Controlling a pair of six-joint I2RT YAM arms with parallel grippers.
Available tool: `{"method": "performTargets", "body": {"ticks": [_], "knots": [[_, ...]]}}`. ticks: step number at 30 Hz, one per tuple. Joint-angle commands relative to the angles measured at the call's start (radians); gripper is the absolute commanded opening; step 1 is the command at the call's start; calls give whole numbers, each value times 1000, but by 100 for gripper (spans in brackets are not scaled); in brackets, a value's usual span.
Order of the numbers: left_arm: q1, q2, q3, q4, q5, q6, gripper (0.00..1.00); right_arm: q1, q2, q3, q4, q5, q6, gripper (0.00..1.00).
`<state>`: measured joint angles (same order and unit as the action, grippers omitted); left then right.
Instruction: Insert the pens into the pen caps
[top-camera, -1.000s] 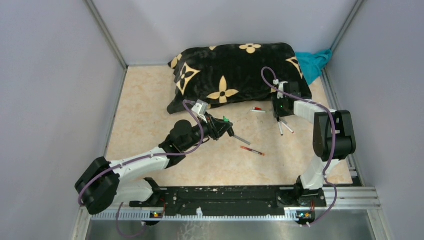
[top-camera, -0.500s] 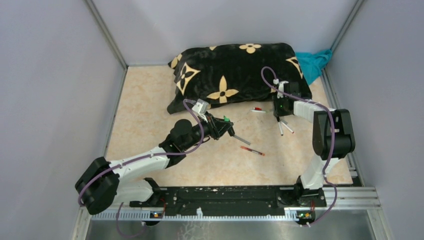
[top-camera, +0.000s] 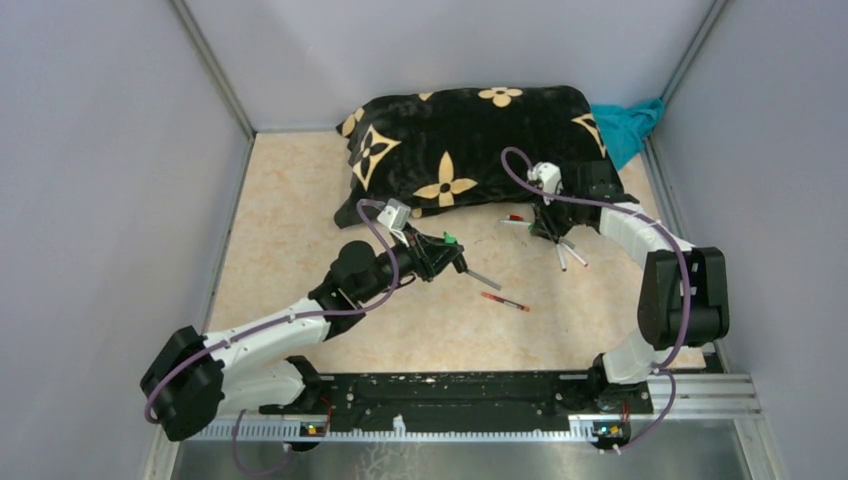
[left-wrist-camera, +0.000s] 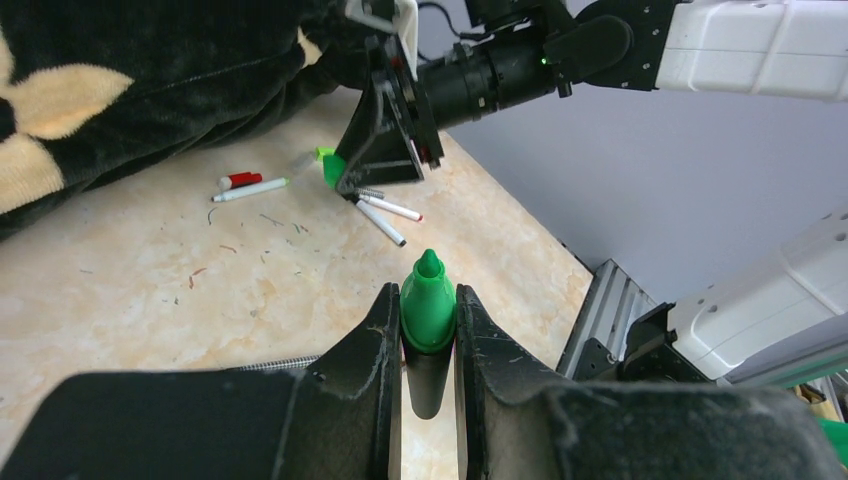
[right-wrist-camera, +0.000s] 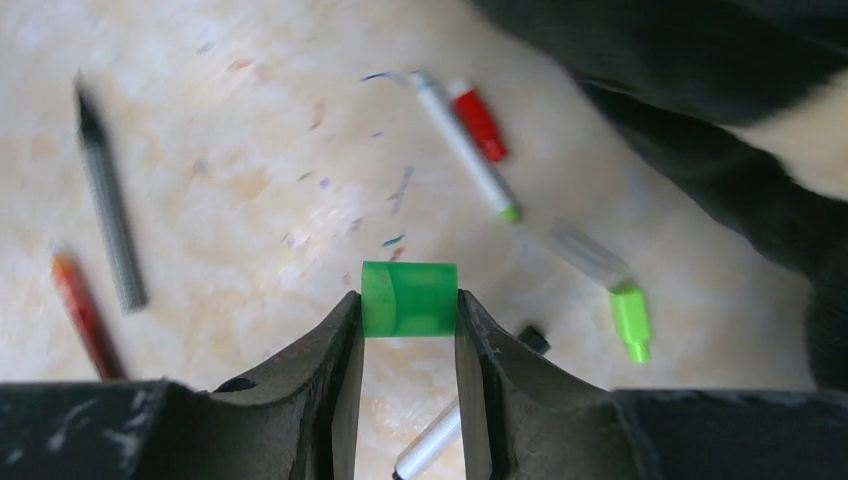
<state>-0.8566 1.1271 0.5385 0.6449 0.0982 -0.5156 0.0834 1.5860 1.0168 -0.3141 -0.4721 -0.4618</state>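
Note:
The bare table (top-camera: 504, 268) (right-wrist-camera: 225, 235) beside the grey pen has space for the cap. My right gripper will move back from the pillow and go down there next.
My left gripper (left-wrist-camera: 428, 300) is shut on the stubby black marker (left-wrist-camera: 428, 318), whose green end points away from the wrist; the marker also shows in the top view (top-camera: 451, 241). My right gripper (right-wrist-camera: 408, 300) is shut on a green pen cap (right-wrist-camera: 408, 298) a little above the table. From the left wrist, the cap (left-wrist-camera: 331, 167) shows at the right gripper's tips. Below lie a grey pen (right-wrist-camera: 110, 230), a red pen (right-wrist-camera: 85, 310), a white pen (right-wrist-camera: 465, 150), a red cap (right-wrist-camera: 478, 118) and a clear pen with a green end (right-wrist-camera: 605, 275).
A black pillow with tan flowers (top-camera: 470, 140) lies along the back, close behind the right gripper. A teal cloth (top-camera: 628, 125) sits in the back right corner. Two white pens (top-camera: 566, 255) lie near the right gripper. Grey walls close in both sides.
The right wrist has turned and shifted a little left, and its elbow has swung out to the right. The left arm has barely moved and still holds the marker.

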Motion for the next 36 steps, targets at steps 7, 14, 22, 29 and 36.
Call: {"method": "performTargets", "body": {"ticks": [7,14,22,29,36], "knots": [[5,-171,-84,-97,-34,21,0,204,74,108,-449,-138,-956,30],[5,-250,-134,-142,-32,-28,0,307,173,153,-380,-20,-993,33],[5,-368,-220,-156,-84,-78,0,382,201,142,-346,49,-988,43],[5,-353,-207,-149,-64,-77,0,380,154,186,-361,66,-854,54],[6,-313,-206,-49,-26,-91,0,278,-25,301,-567,-141,-678,59]]}}
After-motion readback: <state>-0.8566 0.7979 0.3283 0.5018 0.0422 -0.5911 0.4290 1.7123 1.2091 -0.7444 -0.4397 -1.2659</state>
